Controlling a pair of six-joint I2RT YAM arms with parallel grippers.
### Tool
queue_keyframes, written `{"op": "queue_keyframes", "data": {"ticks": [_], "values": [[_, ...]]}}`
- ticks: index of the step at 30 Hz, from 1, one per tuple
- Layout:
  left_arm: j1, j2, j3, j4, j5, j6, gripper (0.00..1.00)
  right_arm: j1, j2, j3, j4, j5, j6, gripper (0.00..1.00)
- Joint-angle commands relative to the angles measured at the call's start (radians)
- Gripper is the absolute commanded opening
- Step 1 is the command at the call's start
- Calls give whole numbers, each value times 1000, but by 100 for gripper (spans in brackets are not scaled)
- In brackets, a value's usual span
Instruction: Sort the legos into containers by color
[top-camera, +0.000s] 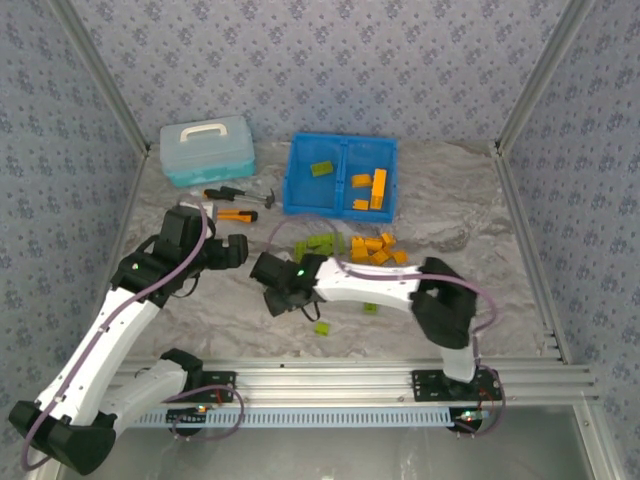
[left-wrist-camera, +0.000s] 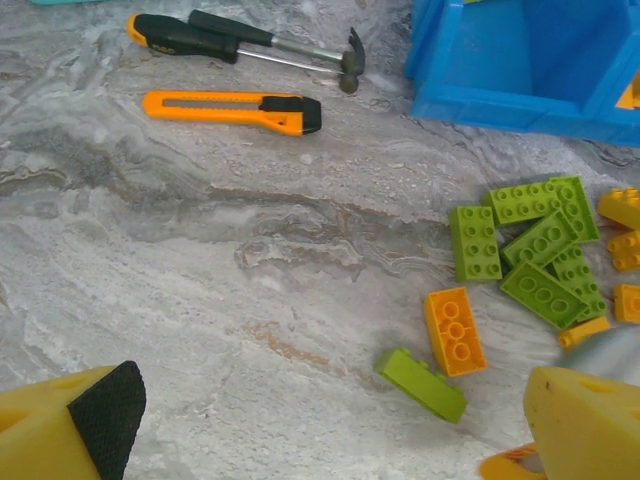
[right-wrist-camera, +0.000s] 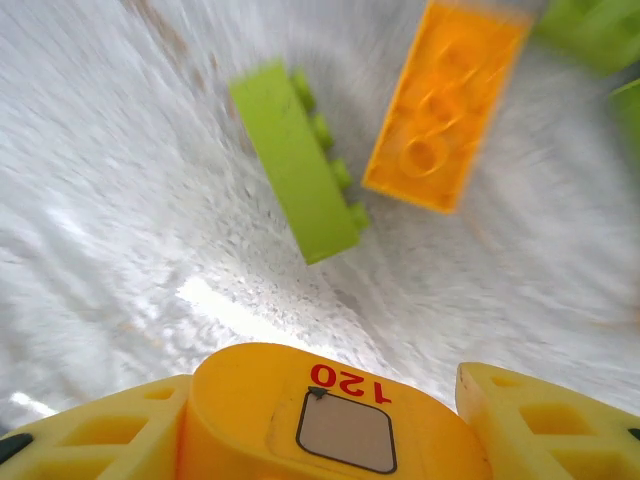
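Observation:
I need to lift the orange brick outward with my right gripper next, over the blue bin's section with the orange bricks, and let go of it there, as that section lies outward, past the brick pile.
The legos lie as a loose pile of green (top-camera: 322, 243) and orange bricks (top-camera: 382, 248) in front of the blue bin (top-camera: 290, 175). Its left compartment holds one green brick (top-camera: 321, 169), its right one several orange bricks (top-camera: 371, 188). Two single green bricks (top-camera: 322, 327) lie nearer the arms. My right gripper (top-camera: 272, 290) (right-wrist-camera: 320, 425) hangs low, left of the pile, shut on a wide rounded orange piece (right-wrist-camera: 340, 400) marked 120. A green brick (right-wrist-camera: 300, 160) and an orange brick (right-wrist-camera: 442, 110) lie just beyond it, blurred. My left gripper (top-camera: 237, 250) (left-wrist-camera: 330, 425) is open with nothing between its fingers, and these two bricks (left-wrist-camera: 422, 384) lie ahead of it.
A light-blue lidded case (top-camera: 207, 150) stands at the back left. A small hammer (left-wrist-camera: 275, 48) and an orange utility knife (left-wrist-camera: 230, 108) lie between the case and the bin. Patterned walls and metal rails close in the table.

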Motion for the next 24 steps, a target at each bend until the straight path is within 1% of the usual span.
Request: {"op": "queue_keyframes", "data": {"ticks": [1, 4, 7, 9, 12, 15, 19, 21, 22, 23, 24], "values": [[8, 11, 7, 39, 77, 4, 99, -73, -183, 4, -58, 135, -71, 54], [7, 15, -3, 72, 149, -4, 99, -226, -246, 6, -25, 151, -165, 54], [6, 17, -20, 92, 189, -31, 99, -398, -237, 38, 37, 130, -254, 54], [3, 13, -34, 97, 197, -54, 99, -503, -182, 88, 67, 106, -299, 54], [-2, 11, -60, 93, 197, -101, 99, -622, -45, 214, 68, 67, -331, 54], [-7, 14, -89, 83, 194, -160, 99, -696, 107, 349, 51, 49, -338, 53], [-19, 27, -125, 76, 196, -214, 99, -747, 273, 500, 0, 25, -341, 53], [-26, 33, -141, 76, 198, -237, 99, -762, 345, 579, -43, 22, -339, 55], [-29, 38, -146, 80, 201, -241, 99, -769, 369, 605, -58, 21, -337, 57], [-34, 42, -151, 84, 200, -251, 99, -773, 386, 627, -67, 21, -337, 60], [-39, 47, -159, 91, 200, -263, 99, -777, 395, 641, -71, 17, -335, 68]]}}
